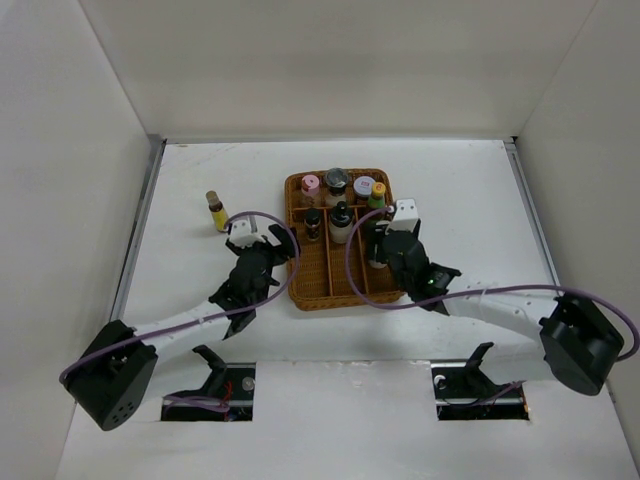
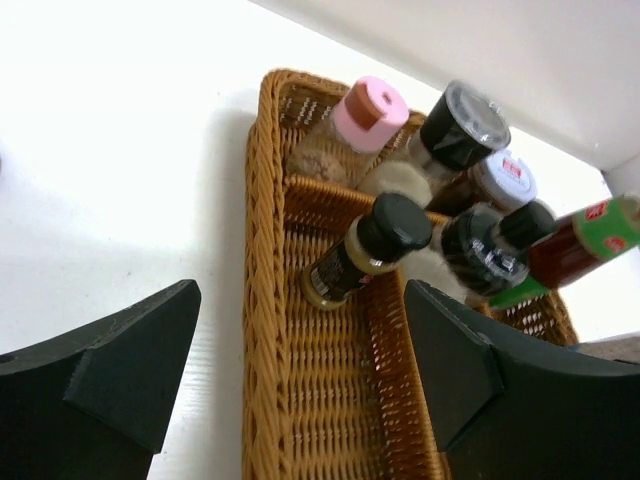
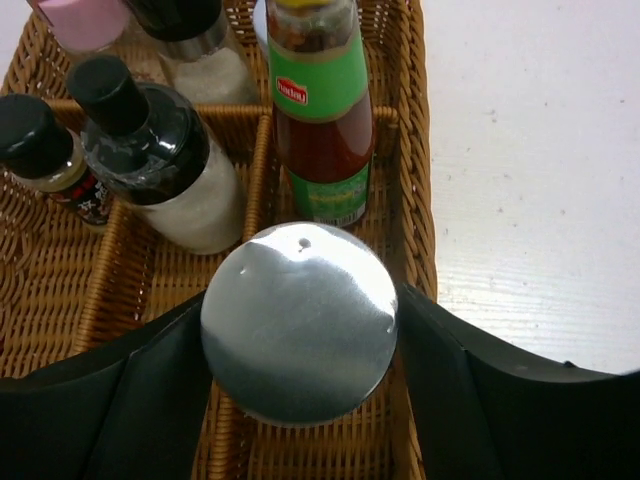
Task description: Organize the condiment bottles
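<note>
My left gripper is to go to the left in the top view and outward next, then down around the yellow-labelled brown bottle, which stands outside the tray (image 1: pixel 300 292).
The wicker tray (image 1: pixel 300 292) holds several condiment bottles at its far end. My right gripper (image 3: pixel 300 345) straddles a silver-lidded jar (image 3: pixel 298 320) standing in the tray's right compartment; its fingers (image 3: pixel 450 390) sit close on both sides, and the lid hides any contact. Just beyond stands a red-green sauce bottle (image 3: pixel 322 110), with a black-capped white shaker (image 3: pixel 160 170) to its left. My left gripper (image 2: pixel 300 370) hangs open over the tray's left rim (image 2: pixel 262 300), holding nothing. Ahead of it lie a black-capped bottle (image 2: pixel 370 245) and a pink-lidded one (image 2: pixel 365 110).
A yellow-labelled brown bottle (image 1: pixel 216 210) stands alone on the white table, left of the tray. White walls close in the table on the left, right and far sides. The near halves of the tray's left and middle compartments (image 1: pixel 340 275) hold nothing.
</note>
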You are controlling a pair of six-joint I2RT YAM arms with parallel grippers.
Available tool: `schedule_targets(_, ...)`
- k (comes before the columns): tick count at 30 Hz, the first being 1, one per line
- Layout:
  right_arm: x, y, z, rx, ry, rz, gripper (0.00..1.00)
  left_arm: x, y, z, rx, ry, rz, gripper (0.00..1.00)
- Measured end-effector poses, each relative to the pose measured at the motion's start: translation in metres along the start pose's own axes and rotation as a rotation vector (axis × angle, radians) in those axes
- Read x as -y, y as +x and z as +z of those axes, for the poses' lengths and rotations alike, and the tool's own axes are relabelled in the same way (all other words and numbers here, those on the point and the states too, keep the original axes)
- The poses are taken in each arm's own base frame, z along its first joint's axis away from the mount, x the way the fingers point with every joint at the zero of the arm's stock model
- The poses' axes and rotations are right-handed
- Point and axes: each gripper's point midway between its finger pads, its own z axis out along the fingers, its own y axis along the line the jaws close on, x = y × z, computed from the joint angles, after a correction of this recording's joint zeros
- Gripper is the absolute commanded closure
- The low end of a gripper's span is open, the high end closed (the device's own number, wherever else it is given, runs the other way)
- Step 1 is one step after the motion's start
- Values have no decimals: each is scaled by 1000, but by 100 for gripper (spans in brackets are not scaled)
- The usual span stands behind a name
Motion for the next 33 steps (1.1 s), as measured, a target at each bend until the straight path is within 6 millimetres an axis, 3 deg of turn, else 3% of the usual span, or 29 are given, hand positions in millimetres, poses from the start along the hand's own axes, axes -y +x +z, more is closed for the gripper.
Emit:
schedule_targets(5,1,-14,-8,41,-14,32,11,7,-32,3,33,-61,-11,13)
schedule_targets(7,5,-26,-17,76,-25,59,1,4,-46,3,47,-99,-11,12)
schedule_targets(13,15,-68,-47,202,-68,163,6,-33,-94,12,110,-293,-8,12)
schedule_targets(16,17,-71,-55,227,-84,195,17,-63,-111,21,123,-407,0,12)
schedule_targets(21,17,-56,-59,215,-107,209,62,-110,-112,36,81,-553,16,13)
schedule_targets(23,17,-55,-62,217,-116,223,65,-122,-112,45,58,-590,22,14)
schedule_targets(25,16,-60,-65,231,-125,240,60,-128,-112,55,42,-611,22,17)
schedule_targets(29,15,-68,-71,255,-144,268,33,-139,-111,80,9,-635,22,28)
schedule_targets(33,16,-67,-72,259,-145,270,26,-151,-97,95,-39,-652,33,39)
